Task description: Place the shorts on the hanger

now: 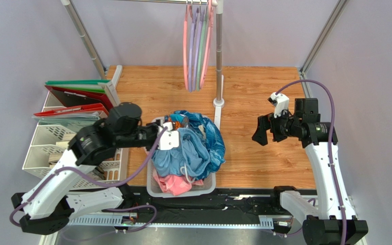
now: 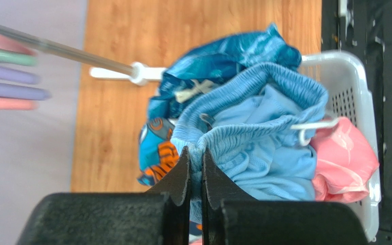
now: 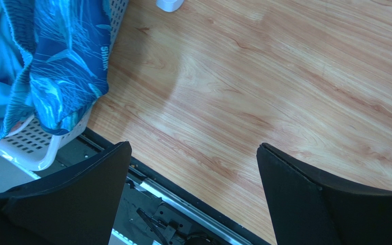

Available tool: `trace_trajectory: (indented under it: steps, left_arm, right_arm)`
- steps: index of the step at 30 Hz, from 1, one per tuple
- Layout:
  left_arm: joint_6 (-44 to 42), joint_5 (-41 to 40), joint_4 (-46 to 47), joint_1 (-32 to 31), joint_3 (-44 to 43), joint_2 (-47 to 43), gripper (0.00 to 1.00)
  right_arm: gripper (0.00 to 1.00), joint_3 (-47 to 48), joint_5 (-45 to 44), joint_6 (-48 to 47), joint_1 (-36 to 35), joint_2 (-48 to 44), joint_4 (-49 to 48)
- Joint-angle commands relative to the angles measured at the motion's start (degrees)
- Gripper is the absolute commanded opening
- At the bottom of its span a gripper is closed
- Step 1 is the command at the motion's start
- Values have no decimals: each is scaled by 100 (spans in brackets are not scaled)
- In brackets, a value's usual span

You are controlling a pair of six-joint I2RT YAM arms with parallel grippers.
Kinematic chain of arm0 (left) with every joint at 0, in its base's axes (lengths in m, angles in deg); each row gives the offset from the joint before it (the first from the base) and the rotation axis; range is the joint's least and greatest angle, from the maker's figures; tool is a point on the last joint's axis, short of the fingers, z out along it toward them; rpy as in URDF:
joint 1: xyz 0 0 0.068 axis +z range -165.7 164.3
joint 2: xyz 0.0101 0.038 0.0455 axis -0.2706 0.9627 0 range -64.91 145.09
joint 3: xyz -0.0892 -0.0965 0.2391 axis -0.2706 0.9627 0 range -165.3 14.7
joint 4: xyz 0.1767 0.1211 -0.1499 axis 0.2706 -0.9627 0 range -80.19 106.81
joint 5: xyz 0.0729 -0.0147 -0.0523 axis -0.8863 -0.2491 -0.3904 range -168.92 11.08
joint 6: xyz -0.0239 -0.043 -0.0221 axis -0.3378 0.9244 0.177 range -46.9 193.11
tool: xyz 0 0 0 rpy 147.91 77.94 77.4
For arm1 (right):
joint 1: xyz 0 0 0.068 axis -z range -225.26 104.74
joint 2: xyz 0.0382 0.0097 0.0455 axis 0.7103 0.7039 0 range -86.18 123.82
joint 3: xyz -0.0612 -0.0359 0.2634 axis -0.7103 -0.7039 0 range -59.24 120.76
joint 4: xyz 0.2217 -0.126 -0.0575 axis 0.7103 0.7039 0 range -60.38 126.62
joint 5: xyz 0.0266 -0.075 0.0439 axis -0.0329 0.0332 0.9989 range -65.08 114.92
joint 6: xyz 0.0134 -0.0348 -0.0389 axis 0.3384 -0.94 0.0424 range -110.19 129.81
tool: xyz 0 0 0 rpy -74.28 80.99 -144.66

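I need to move my right gripper toward the basket [image 1: 154, 186] next and close it on the waistband's loose end [image 1: 201, 170], as my left gripper holds only the waistband's opposite side.
The light sky-blue shorts [image 1: 185, 153] lie on top of the pile in a white basket [image 1: 154, 186]. Their gathered waistband [image 2: 264, 87] and white drawstring [image 2: 310, 125] face up. My left gripper [image 2: 196, 155] is shut on a fold of the waistband at the basket's left side, also seen from above [image 1: 175, 133]. The salmon-pink hanger [image 1: 186, 46] hangs on the rail at the back, well beyond the basket. My right gripper [image 1: 264, 133] hovers right of the basket over bare wood, open [image 3: 193, 153] with nothing between its fingers.
A dark teal patterned garment [image 1: 211, 138] and a pink garment [image 1: 175, 185] share the basket. Purple and green hangers [image 1: 197, 51] hang beside the pink one. The rack pole [image 1: 218, 56] stands on a white foot [image 1: 218, 102]. Folders [image 1: 75, 99] and white trays [image 1: 44, 148] sit left.
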State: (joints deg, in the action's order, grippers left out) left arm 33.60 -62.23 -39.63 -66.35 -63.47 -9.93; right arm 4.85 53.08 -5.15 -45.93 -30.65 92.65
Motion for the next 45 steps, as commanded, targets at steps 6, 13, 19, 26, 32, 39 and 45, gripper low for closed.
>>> trace_trajectory:
  steps: [6, 13, 19, 26, 32, 39, 45]
  left_arm:
    - [681, -78, -385, -24, -1735, -190, 0]
    - [822, -184, -481, -24, -2939, 179, 0]
    - [874, -174, -376, -24, -2967, 224, 0]
    - [857, -306, -297, -24, -3213, 311, 0]
    - [848, -324, -332, -24, -3196, 206, 0]
    - [909, -455, -279, -15, -2994, 22, 0]
    - [980, -1044, -165, 20, -3011, -128, 0]
  right_arm:
    - [100, 859, 1164, -314, -12, 283, -150]
    - [100, 773, 2183, -473, -170, -173, -806]
    - [100, -27, 1536, -297, -2098, -1000, -2405]
    - [100, -740, 42, -473, -4545, -456, -3752]
    - [98, -785, -821, -280, -5057, 414, -4720]
    - [69, -434, -707, 63, -5092, 1056, -5055]
    - [0, 164, -1014, 81, -5093, 662, -4194]
